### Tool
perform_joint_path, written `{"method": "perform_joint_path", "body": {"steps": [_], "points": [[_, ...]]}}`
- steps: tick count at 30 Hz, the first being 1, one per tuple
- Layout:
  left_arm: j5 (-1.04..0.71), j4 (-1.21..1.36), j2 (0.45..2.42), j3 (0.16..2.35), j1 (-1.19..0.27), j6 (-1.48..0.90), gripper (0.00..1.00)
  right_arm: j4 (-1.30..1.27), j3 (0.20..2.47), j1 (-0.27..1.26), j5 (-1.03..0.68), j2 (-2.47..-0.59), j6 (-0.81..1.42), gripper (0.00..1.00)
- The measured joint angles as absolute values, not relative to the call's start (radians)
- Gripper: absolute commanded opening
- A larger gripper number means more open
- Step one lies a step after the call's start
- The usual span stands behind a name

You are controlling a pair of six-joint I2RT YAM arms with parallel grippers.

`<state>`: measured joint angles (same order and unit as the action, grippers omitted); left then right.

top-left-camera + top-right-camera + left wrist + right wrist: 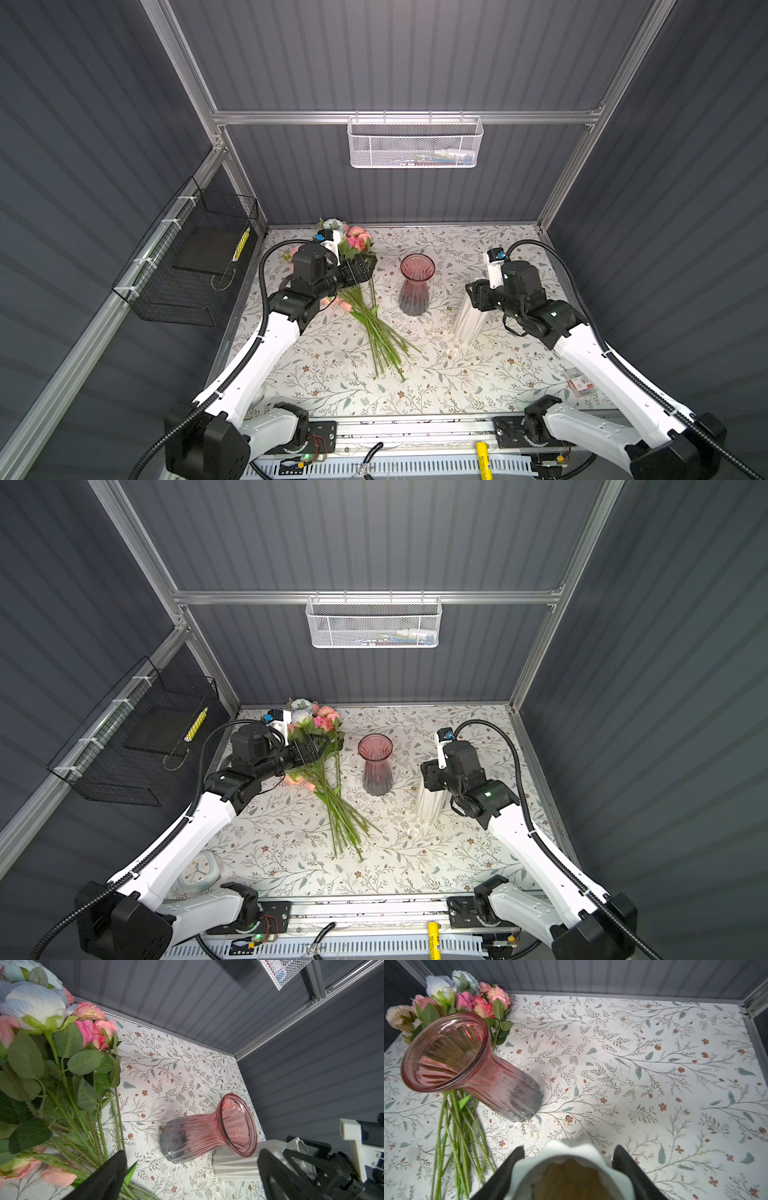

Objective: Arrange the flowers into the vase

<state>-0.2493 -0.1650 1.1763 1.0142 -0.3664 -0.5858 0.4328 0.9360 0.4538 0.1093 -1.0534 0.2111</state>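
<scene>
The white ribbed vase needs to go outward in my right gripper to the bare tabletop before the back wall (604, 1078). That patch is empty, so my right gripper should release the vase there.
The flowers (374, 328) lie in a bunch on the table left of centre, green stems toward the front and pink, peach and pale heads (62, 1084) toward the back. My left gripper (365, 266) hovers open over the leafy part; one finger (108, 1176) is beside the stems, and nothing is between the jaws. A pink glass vase (417, 286) stands upright and empty at the centre. To its right stands a white ribbed vase (471, 320). My right gripper (570, 1150) straddles the white vase's rim (571, 1159), a finger against each side.
A white mesh basket (415, 143) hangs on the back rail. A black wire basket (195, 266) is fixed to the left wall. A small clock (197, 872) lies at the front left under my left arm, and a small packet (582, 386) at the front right.
</scene>
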Motion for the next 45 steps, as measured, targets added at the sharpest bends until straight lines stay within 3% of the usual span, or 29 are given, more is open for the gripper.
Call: {"method": "perform_joint_path", "body": {"steps": [9,22,27,30,31,38,45], "points": [[-0.264,-0.167,1.176,1.013,-0.368,-0.582,0.99,0.418,0.995,0.362,0.099,-1.135,0.214,0.43],[-0.291,-0.249,1.131,1.013,-0.373,-0.567,0.99,0.349,1.305,0.151,0.087,-1.517,0.2,0.46],[-0.293,-0.274,1.114,1.013,-0.373,-0.557,1.0,0.338,1.384,0.125,0.073,-1.608,0.199,0.61],[-0.293,-0.277,1.113,1.013,-0.373,-0.552,1.0,0.337,1.411,0.12,0.062,-1.633,0.204,0.84],[-0.293,-0.277,1.113,1.013,-0.373,-0.551,1.0,0.334,1.412,0.12,0.057,-1.635,0.21,0.98],[-0.292,-0.278,1.112,1.013,-0.373,-0.542,1.0,0.305,1.415,0.122,0.028,-1.588,0.218,0.99],[-0.281,-0.296,1.108,1.013,-0.373,-0.533,0.99,0.263,1.344,0.132,-0.006,-1.37,0.254,0.99]]}}
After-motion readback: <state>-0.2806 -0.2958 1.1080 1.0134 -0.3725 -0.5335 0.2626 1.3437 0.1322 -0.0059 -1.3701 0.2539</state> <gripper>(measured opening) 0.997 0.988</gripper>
